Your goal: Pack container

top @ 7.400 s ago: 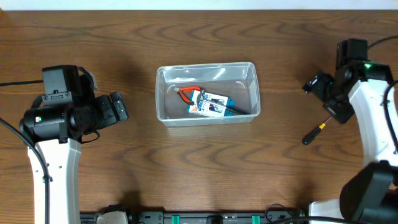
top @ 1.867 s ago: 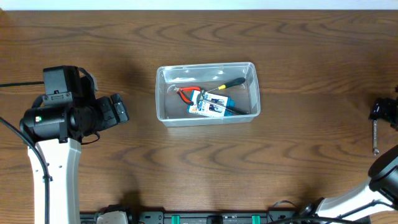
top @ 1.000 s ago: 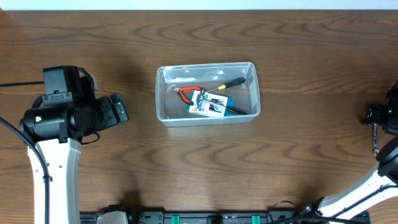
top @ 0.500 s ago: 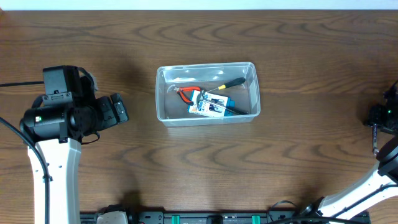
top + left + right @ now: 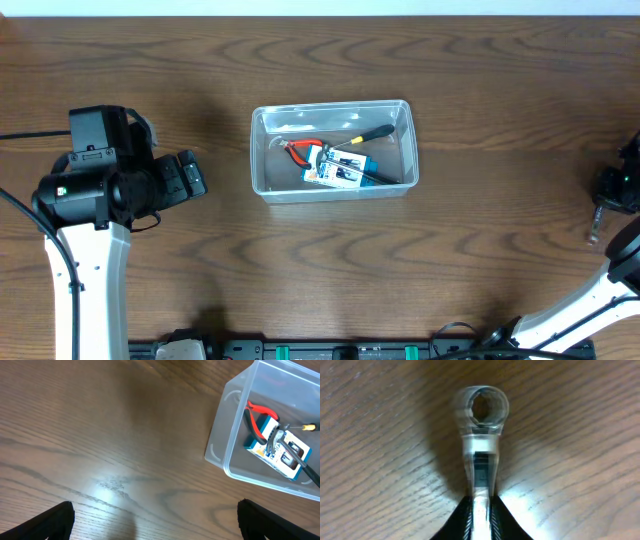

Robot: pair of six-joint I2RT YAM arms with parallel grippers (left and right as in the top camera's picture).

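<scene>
The robot's right gripper will next go up and across to the container (image 5: pixel 262 150) on its left in the overhead view and let go of the wrench over the box among other tools.
The clear plastic container (image 5: pixel 262 150) stands at the table's middle, also seen at the upper right of the left wrist view (image 5: pixel 220 445). Inside lie red-handled pliers (image 5: pixel 300 146), a blue-and-white box (image 5: pixel 337 168) and a yellow-handled screwdriver (image 5: pixel 372 133). At the far right edge my right gripper (image 5: pixel 606 200) is shut on a metal ring wrench (image 5: pixel 481 442), whose ring end sticks out past the fingertips (image 5: pixel 481 502) over the wood. In the overhead view the wrench (image 5: pixel 594 232) pokes out below the gripper. My left gripper (image 5: pixel 160 525) hangs open left of the container, holding nothing.
The table is dark brown wood (image 5: pixel 450 270). The right arm's white link (image 5: pixel 600 300) runs along the lower right edge. The left arm's body (image 5: pixel 95 200) sits at the left side.
My right gripper's jaws have closed onto the wrench over the last second. The wrench's free end has shifted slightly left. The left arm and the container have not moved.
</scene>
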